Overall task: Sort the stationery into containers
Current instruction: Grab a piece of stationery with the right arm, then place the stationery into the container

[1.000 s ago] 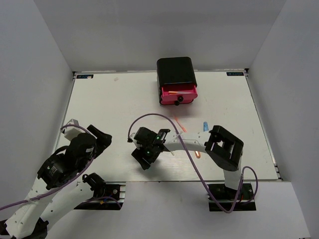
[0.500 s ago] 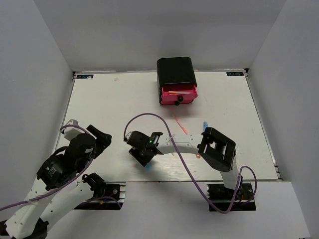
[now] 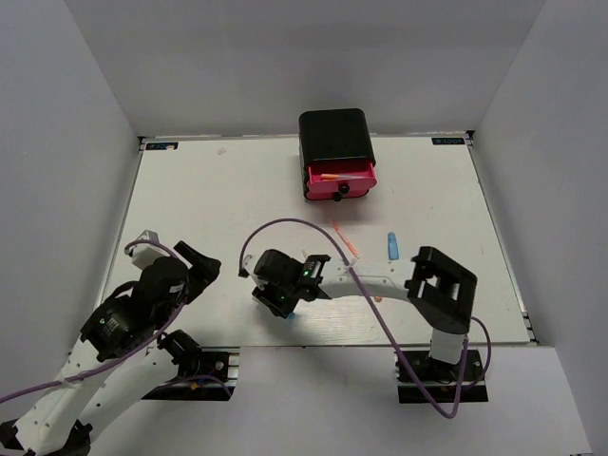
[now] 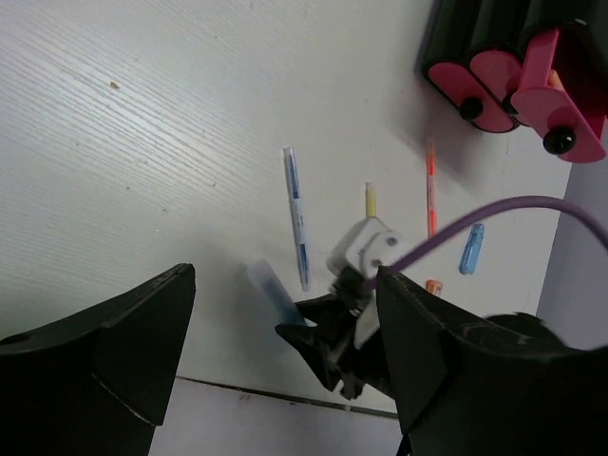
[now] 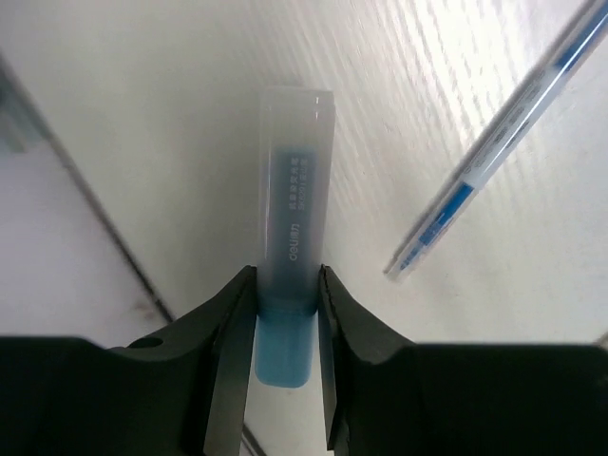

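The right gripper lifts the blue marker, carries it outward over the drawer's opening [image 3: 342,174] and releases it next, since the pink drawer stands open there.
My right gripper [image 5: 285,285] is shut on a chunky blue marker [image 5: 294,190], low over the table near its front edge; it shows in the top view [image 3: 282,302]. A thin blue-grey pen [image 5: 494,161] lies just to its right. My left gripper [image 4: 285,275] is open and empty at the near left [image 3: 195,261]. In the left wrist view I see the blue-grey pen [image 4: 296,218], a yellow pen [image 4: 370,199], an orange pen [image 4: 429,185], a second blue marker [image 4: 470,249] and an orange marker [image 4: 433,286]. The black cabinet [image 3: 334,138] stands at the back with one pink drawer [image 3: 340,176] open.
The open drawer holds an orange item. The orange pen [image 3: 344,237] and second blue marker [image 3: 391,245] lie between the cabinet and the right arm. A purple cable [image 3: 285,226] arcs over the right arm. Grey walls enclose the table.
The right gripper has stayed near the front edge around the blue marker while its elbow swung to the right. The left arm has shifted slightly right.
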Tool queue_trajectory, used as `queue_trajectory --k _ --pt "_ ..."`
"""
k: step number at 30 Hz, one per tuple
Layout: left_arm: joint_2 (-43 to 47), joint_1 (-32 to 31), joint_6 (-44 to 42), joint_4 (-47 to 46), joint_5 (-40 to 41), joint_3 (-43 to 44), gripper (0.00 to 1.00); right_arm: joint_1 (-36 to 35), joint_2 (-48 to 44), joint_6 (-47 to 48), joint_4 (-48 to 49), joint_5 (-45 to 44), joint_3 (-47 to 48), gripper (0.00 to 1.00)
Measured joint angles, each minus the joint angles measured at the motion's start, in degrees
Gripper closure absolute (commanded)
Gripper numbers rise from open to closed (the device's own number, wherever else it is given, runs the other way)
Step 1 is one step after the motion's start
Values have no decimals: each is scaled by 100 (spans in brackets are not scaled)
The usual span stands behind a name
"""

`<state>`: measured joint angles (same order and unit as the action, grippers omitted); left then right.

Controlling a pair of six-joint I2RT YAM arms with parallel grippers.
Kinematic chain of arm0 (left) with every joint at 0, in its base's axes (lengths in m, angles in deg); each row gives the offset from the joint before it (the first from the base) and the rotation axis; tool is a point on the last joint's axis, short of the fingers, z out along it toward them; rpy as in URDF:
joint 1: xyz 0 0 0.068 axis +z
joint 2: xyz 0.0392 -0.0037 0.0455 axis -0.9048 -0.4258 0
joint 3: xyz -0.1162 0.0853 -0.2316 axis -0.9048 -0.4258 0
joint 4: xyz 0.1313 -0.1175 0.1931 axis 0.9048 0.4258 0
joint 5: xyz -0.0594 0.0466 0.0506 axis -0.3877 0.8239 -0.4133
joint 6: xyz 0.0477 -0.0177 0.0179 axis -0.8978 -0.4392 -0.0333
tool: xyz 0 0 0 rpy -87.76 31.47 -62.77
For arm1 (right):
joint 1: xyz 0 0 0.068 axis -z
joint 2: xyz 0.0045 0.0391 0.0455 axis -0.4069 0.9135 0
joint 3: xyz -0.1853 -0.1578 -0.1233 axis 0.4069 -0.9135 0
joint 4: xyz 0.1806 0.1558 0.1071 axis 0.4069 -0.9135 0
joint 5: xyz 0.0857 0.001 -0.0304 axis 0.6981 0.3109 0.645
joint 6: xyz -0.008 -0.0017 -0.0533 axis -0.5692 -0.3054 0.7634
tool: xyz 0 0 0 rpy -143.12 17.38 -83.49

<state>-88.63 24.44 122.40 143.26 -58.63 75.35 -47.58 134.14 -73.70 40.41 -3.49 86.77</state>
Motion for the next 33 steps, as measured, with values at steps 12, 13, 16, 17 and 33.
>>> queue_trajectory --k 12,13,16,17,33 --pt "-212 0 2 -1259 -756 -1082 13 713 -2055 1794 691 -575 -13 100" --pt "-262 0 0 -1397 -804 -1169 13 837 -2190 2000 809 -726 -46 100" --pt "-433 0 -33 -1779 -953 -1360 12 1143 -2378 2546 1119 -957 -221 100" --pt "-507 0 -59 -1934 -1003 -1414 12 1239 -2422 2723 1228 -1014 -291 100" --pt "-1862 0 -608 -3657 -2011 -1788 12 3338 -2321 4492 2260 127 -83 99"
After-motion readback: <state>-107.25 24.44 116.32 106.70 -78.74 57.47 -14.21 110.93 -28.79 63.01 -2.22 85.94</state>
